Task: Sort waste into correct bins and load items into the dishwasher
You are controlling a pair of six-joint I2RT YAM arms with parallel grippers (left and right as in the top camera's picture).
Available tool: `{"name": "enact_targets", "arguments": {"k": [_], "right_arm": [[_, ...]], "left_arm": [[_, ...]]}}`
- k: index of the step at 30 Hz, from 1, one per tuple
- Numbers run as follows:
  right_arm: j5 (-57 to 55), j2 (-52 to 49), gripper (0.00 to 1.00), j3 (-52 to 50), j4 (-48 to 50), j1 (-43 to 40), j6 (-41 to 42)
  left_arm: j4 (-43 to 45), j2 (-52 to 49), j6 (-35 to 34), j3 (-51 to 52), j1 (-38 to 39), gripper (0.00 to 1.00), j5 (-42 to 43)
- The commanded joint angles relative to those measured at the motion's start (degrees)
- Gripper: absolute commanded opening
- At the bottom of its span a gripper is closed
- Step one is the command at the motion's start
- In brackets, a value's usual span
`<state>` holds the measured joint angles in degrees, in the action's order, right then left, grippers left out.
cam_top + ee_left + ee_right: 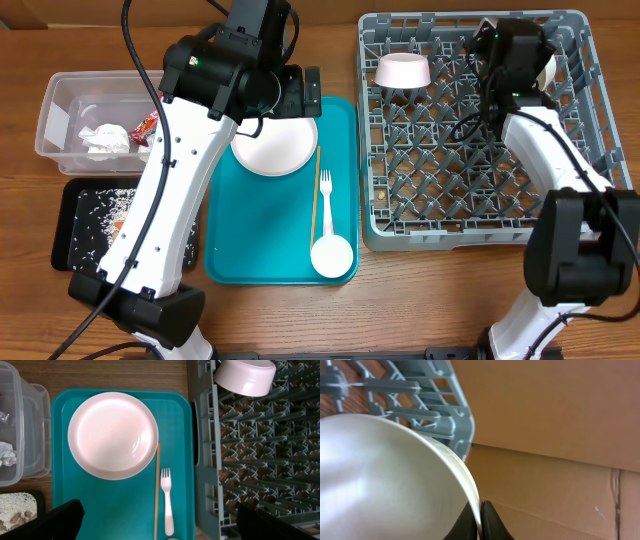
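Observation:
The pegs by the upside-down bowl (462,80) are below, on the left in the overhead view, so my right gripper will go to that side and down to release.
The white plate (273,145) lies on the teal tray (235,250) with the chopstick (316,200), the fork (325,205) and the small cup (331,256). My left gripper (288,98) is open and empty above the plate's far edge. Its wrist view shows the plate (113,435), fork (167,497) and chopstick (156,490) between the wide jaws (160,525). My right gripper (481,520) is shut on the rim of a white bowl (385,480) over the grey dish rack's (470,200) far right corner. Another white bowl (403,70) sits upside down in the rack.
The clear tub (58,95) at the left holds napkins (105,138) and a red wrapper (145,124). The black tray (70,235) in front of it holds rice (105,205). The rack wall (205,460) borders the teal tray's right edge.

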<state>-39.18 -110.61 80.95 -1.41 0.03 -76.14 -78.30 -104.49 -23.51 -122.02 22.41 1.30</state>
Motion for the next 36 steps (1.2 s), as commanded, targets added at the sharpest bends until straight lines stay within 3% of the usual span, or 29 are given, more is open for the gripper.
{"name": "enact_targets", "arguments": {"k": [1, 20, 36], "right_arm": [[0.17, -2.60, 0.04, 0.42, 2.21, 0.11, -0.85], [-1.95, -3.96, 0.04, 0.42, 7.15, 0.59, -0.87], [-1.68, -4.52, 0.04, 0.42, 5.22, 0.61, -1.70]], "left_arm": [[-0.07, 0.33, 1.03, -0.48, 0.09, 1.00, -0.22], [-0.07, 0.33, 1.05, -0.48, 0.09, 1.00, -0.22], [-0.07, 0.33, 1.05, -0.48, 0.09, 1.00, -0.22]]}}
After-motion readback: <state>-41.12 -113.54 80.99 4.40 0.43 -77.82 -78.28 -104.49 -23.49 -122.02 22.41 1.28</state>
